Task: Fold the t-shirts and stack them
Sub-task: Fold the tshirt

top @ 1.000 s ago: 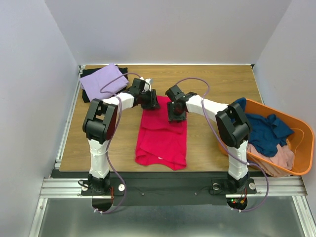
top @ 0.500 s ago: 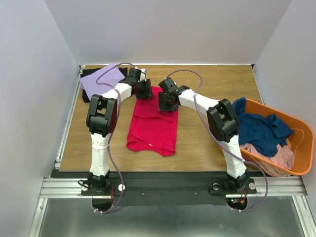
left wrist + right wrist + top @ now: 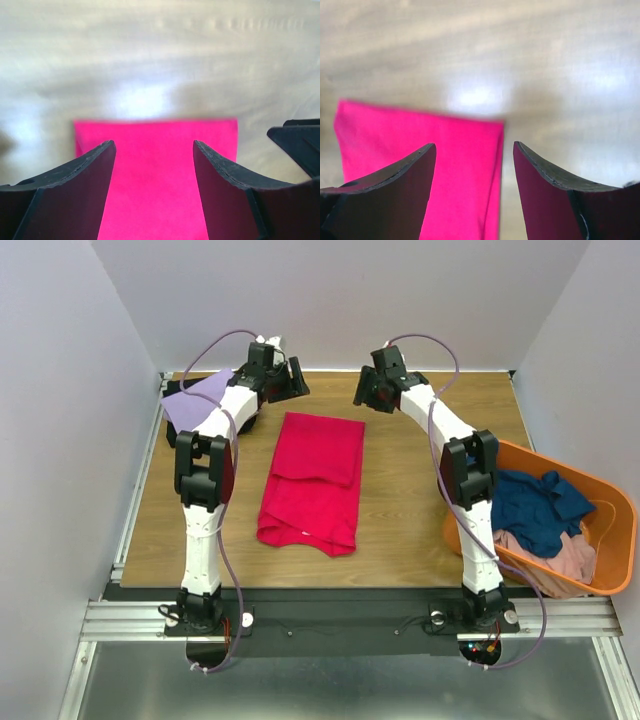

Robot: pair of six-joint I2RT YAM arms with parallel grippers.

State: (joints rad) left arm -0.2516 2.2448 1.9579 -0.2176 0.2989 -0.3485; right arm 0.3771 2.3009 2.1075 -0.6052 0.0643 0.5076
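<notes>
My open right gripper lowers onto the crimson-pink t-shirt's far corner on the tub's side (image 3: 362, 423) (image 3: 499, 126) next, since it lies on the tabletop below the raised fingers.
The crimson-pink t-shirt (image 3: 315, 478) lies folded into a long strip on the table's middle, its far part doubled over. It fills the lower part of the left wrist view (image 3: 152, 165) and shows in the right wrist view (image 3: 425, 160). My left gripper (image 3: 295, 378) is open and empty, raised beyond the shirt's far left corner. My right gripper (image 3: 364, 390) is open and empty, raised beyond its far right corner. A folded lavender t-shirt (image 3: 195, 398) lies on a black one at the far left, partly hidden by the left arm. Navy (image 3: 535, 502) and dusty pink (image 3: 560, 560) shirts lie in the tub.
An orange plastic tub (image 3: 610, 505) stands at the table's right edge, next to the right arm. White walls close in the table at the back and on both sides.
Both grippers let go of the crimson-pink shirt's far edge and rose away toward the back wall. The shirt slid left and back, and now lies flat.
</notes>
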